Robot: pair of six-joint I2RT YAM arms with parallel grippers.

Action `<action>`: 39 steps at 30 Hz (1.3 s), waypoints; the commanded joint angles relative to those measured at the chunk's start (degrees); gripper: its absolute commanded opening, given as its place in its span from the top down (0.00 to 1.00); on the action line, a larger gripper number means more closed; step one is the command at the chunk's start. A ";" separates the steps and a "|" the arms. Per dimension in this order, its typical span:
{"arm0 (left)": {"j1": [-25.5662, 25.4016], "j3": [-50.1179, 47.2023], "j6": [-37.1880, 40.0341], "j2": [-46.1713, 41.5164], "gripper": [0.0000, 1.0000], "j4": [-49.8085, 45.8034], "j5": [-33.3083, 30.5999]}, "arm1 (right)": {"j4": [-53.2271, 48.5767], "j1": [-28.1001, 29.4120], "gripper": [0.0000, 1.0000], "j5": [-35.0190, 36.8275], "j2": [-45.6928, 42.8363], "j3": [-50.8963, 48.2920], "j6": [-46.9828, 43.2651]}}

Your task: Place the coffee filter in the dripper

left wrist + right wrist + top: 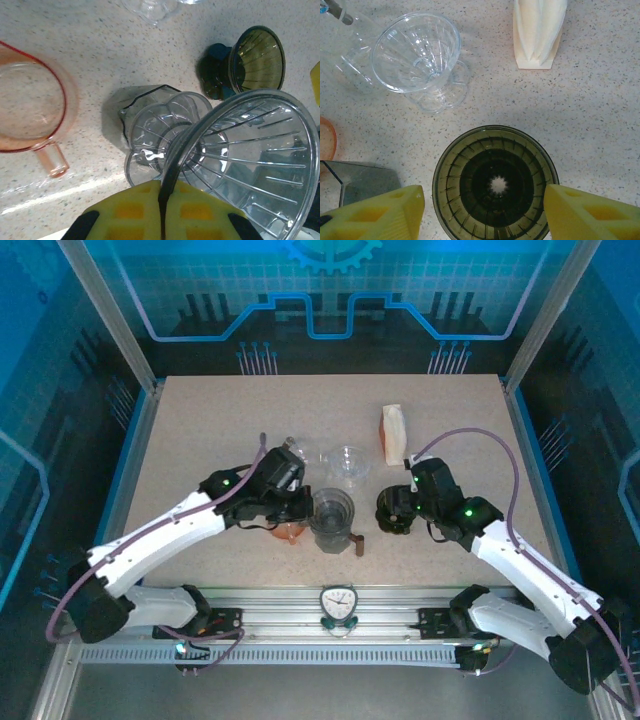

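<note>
Next, my left gripper needs to move down to seat the grey dripper on the smoky grey server (333,539) (137,100) and release its rim, because the foot already hangs over the server.
The coffee filter (393,432) (538,30) is a cream folded stack lying at the back right of the table, held by neither gripper. My left gripper (298,505) (164,192) is shut on the rim of a clear ribbed dripper (250,160) (333,508). This dripper is upright, with its foot over a smoky grey server (137,100). My right gripper (393,512) (484,192) is open, one yellow finger on each side of a dark green dripper (495,182) (257,57) that stands on the table. Another clear dripper (347,462) (417,55) stands behind it.
A pink measuring cup (292,533) (30,110) sits left of the server, under my left wrist. A further clear glass piece (290,448) lies behind it. The grey server (360,182) is close to my right gripper's left finger. Bare tabletop (200,430) lies to the far left.
</note>
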 commanded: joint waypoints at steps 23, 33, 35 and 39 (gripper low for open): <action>2.71 -0.42 2.66 3.32 1.00 2.20 2.22 | -0.94 -0.95 0.34 -1.08 -0.83 -0.79 0.49; 2.95 -2.28 2.15 4.92 1.00 3.50 2.82 | -1.12 -1.06 0.33 -0.92 -1.19 -0.85 0.44; 3.04 -2.43 2.05 4.96 1.00 3.56 2.79 | -1.12 -1.03 0.33 -0.99 -1.14 -0.85 0.40; 3.32 -2.53 2.11 4.54 0.94 3.96 3.38 | -1.23 -1.00 0.33 -0.92 -1.36 -0.80 0.49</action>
